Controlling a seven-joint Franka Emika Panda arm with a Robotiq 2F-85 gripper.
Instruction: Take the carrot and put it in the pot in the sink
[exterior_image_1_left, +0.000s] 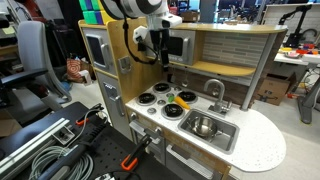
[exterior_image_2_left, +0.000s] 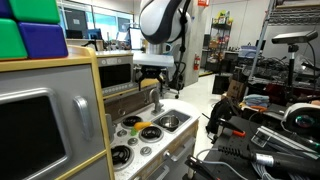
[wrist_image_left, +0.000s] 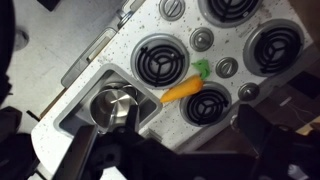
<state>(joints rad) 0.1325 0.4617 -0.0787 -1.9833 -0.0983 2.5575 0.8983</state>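
Observation:
My gripper will next lower from high above the stove onto the carrot's orange body (exterior_image_1_left: 182, 102) (wrist_image_left: 183, 90), since it lies flat well below my open fingers.
The orange carrot (wrist_image_left: 183, 90) with its green end (wrist_image_left: 203, 68) lies flat on the white stove top between two black burners (exterior_image_2_left: 149, 131); it also shows in both exterior views (exterior_image_1_left: 183, 98). The shiny steel pot (wrist_image_left: 112, 108) stands in the grey sink (wrist_image_left: 75, 110), next to the stove, and shows in an exterior view (exterior_image_1_left: 203, 126). My gripper (exterior_image_1_left: 148, 45) hangs well above the stove, apart from the carrot. In the wrist view its dark fingers (wrist_image_left: 180, 150) frame the bottom edge, spread open with nothing between them.
Several black burner rings (wrist_image_left: 155, 62) and grey knobs (wrist_image_left: 227, 67) cover the stove top. A curved grey faucet (exterior_image_1_left: 213, 90) stands behind the sink. The kitchen's wooden back wall and shelf (exterior_image_1_left: 215, 50) rise behind the counter. Cables and clamps lie on a black table.

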